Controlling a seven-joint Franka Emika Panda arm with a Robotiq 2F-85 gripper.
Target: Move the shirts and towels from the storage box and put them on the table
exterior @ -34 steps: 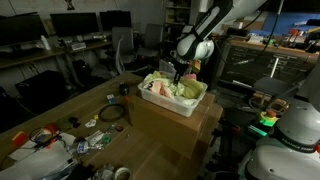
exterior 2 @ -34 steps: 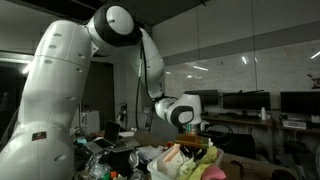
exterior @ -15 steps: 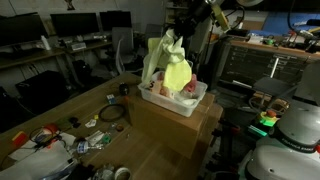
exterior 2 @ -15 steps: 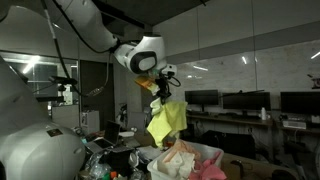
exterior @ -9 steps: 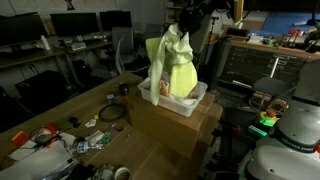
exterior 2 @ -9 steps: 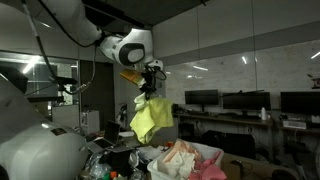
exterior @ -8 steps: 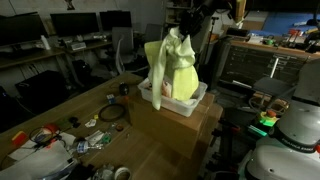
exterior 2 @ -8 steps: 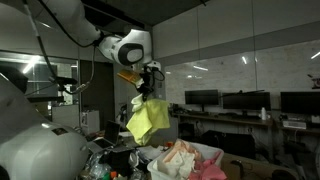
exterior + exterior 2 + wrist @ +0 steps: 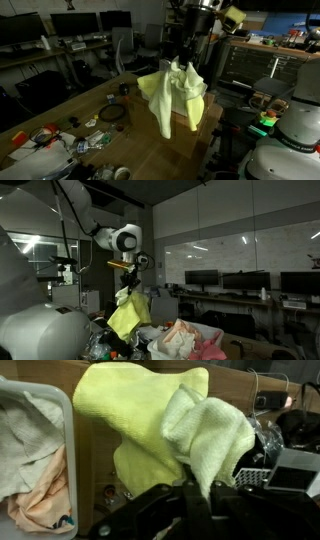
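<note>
My gripper carries the towel there next, away from the storage box.
My gripper (image 9: 184, 62) is shut on a yellow-green towel (image 9: 172, 92), which hangs from it in the air beside the storage box. The towel also shows in an exterior view (image 9: 128, 313) and fills the wrist view (image 9: 160, 425), pinched between the fingers (image 9: 196, 488). The white storage box (image 9: 72, 420) sits at the left of the wrist view and holds a white cloth (image 9: 22, 435) and a peach cloth (image 9: 45, 500). In an exterior view the box (image 9: 205, 332) shows a pink and white pile (image 9: 185, 338). The towel hides the box in an exterior view.
The wooden table (image 9: 60, 115) carries a cable coil (image 9: 111, 114), a cup (image 9: 125, 88) and small clutter (image 9: 50, 140) near its front. A cardboard box (image 9: 205, 120) stands under the box. Desks with monitors (image 9: 75, 22) line the back.
The gripper lifted the yellow-green towel out of the box, carried it sideways away from the box and has come lower; the towel now hangs spread out over the table side.
</note>
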